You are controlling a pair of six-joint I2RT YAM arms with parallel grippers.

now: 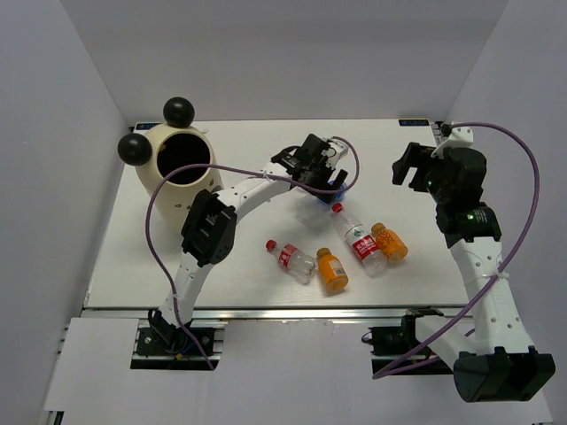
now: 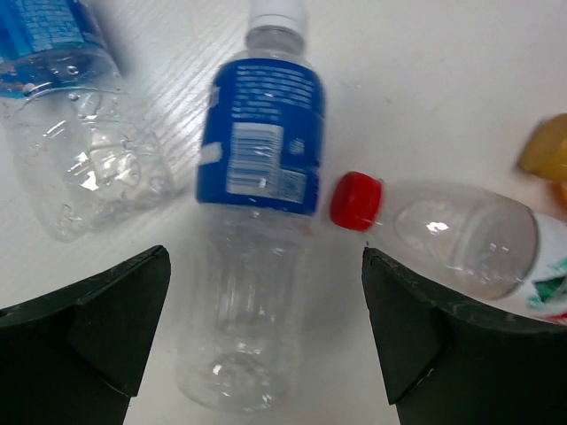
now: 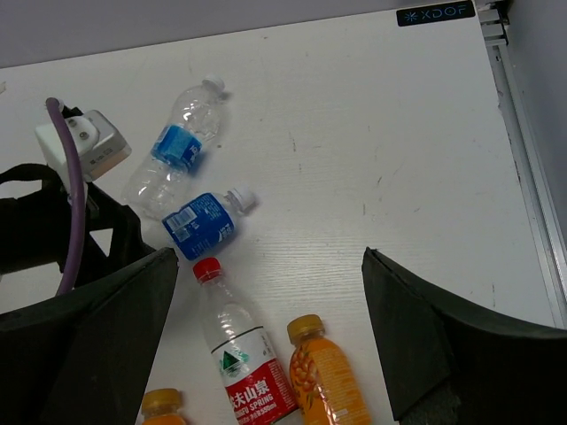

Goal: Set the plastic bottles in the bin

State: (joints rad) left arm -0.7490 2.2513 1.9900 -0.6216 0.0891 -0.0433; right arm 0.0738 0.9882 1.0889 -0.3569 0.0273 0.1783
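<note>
The blue-labelled bottle's clear lower body (image 1: 312,209) (image 2: 248,288) is below my open fingers and already runs between them. My left gripper should go down around that part of the bottle next and close.
The cream bin (image 1: 177,164) with black ball ears stands at the table's far left. My left gripper (image 2: 266,328) is open, its jaws either side of the clear lower body of a blue-labelled bottle (image 2: 257,177) lying on the table; they do not touch it. A second blue-labelled bottle (image 2: 71,115) lies to its left. A red-capped bottle (image 2: 452,239) lies to its right. In the top view, two red-capped bottles (image 1: 359,239) (image 1: 292,258) and two orange bottles (image 1: 332,270) (image 1: 390,242) lie mid-table. My right gripper (image 3: 270,328) is open, empty and raised.
The left arm's wrist and its purple cable (image 3: 75,212) hang over the blue-labelled bottles. The table's right rail (image 3: 523,177) runs beside my right gripper. White walls enclose the table on three sides.
</note>
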